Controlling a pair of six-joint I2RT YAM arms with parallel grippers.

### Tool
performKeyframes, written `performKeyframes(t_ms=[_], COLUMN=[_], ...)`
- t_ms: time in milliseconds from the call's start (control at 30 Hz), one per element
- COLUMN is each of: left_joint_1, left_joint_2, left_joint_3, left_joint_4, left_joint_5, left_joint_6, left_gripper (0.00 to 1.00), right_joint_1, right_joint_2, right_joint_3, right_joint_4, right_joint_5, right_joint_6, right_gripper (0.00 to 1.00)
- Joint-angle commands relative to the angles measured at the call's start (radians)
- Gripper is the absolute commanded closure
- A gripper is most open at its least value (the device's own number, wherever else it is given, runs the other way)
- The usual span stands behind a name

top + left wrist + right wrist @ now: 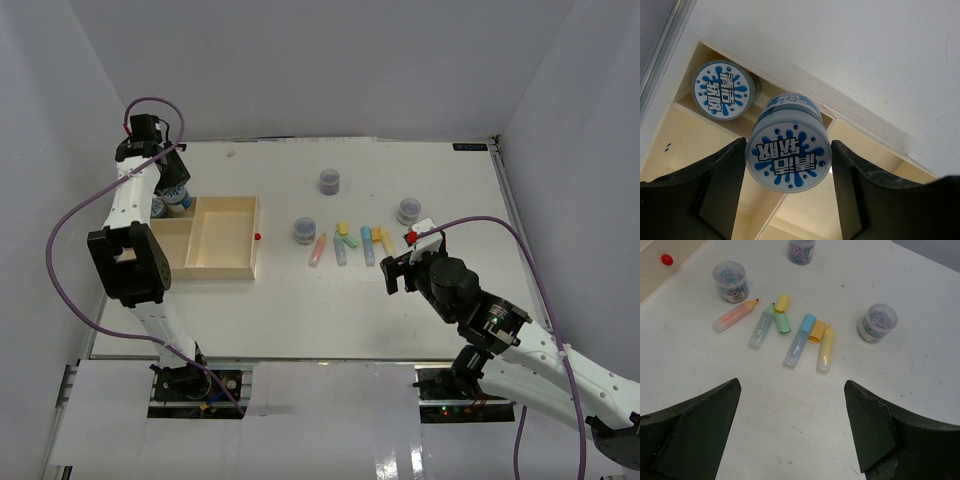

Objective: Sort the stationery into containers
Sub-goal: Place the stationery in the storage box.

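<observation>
My left gripper moves down toward the tray's corner section [182, 210] next, then sets the blue-lidded jar down beside the second one.
My left gripper [788, 150] is shut on a jar with a blue, white-patterned lid [788, 157], which hangs tilted above the dividing walls of the beige wooden tray [865, 130]. A second blue-lidded jar [722, 90] stands in the tray's corner compartment. In the top view the left gripper [172, 185] hangs over the tray's far left end [225, 235]. My right gripper [791, 385] is open and empty over bare table, just short of the pastel sticks: pink [735, 315], green [761, 326], blue [800, 340], yellow [825, 347]. Three grey-purple jars [731, 281], [801, 250], [876, 322] stand around them.
Loose caps lie among the sticks: yellow [783, 303], green [783, 323], orange [817, 331]. A small red dot [257, 237] sits on the tray's right wall. White walls enclose the table on three sides. The left arm's purple cable [70, 215] loops out to the left.
</observation>
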Motion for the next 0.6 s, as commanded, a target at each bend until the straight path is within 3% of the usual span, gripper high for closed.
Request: performKeyframes(t_ms=[0, 467, 567], left_joint_1=[0.002, 0.013, 0.013], left_joint_2=[-0.031, -0.057, -0.040], left_joint_3=[-0.003, -0.101, -0.092], left_joint_4=[0.067, 0.094, 0.097], left_joint_5=[0.006, 0.009, 0.017], left_joint_6=[0.001, -0.007, -0.010], left_gripper=[0.50, 0.50, 0.44], right_joint_1=[-0.004, -0.004, -0.003], right_joint_2=[-0.003, 0.009, 0.010], right_joint_3=[0.003, 0.000, -0.005], right_joint_4=[0.011, 0.013, 0.013], right_joint_5=[-0.002, 0.002, 0.004], right_joint_6=[-0.016, -0.013, -0.010], right_gripper=[0.10, 0.10, 0.10])
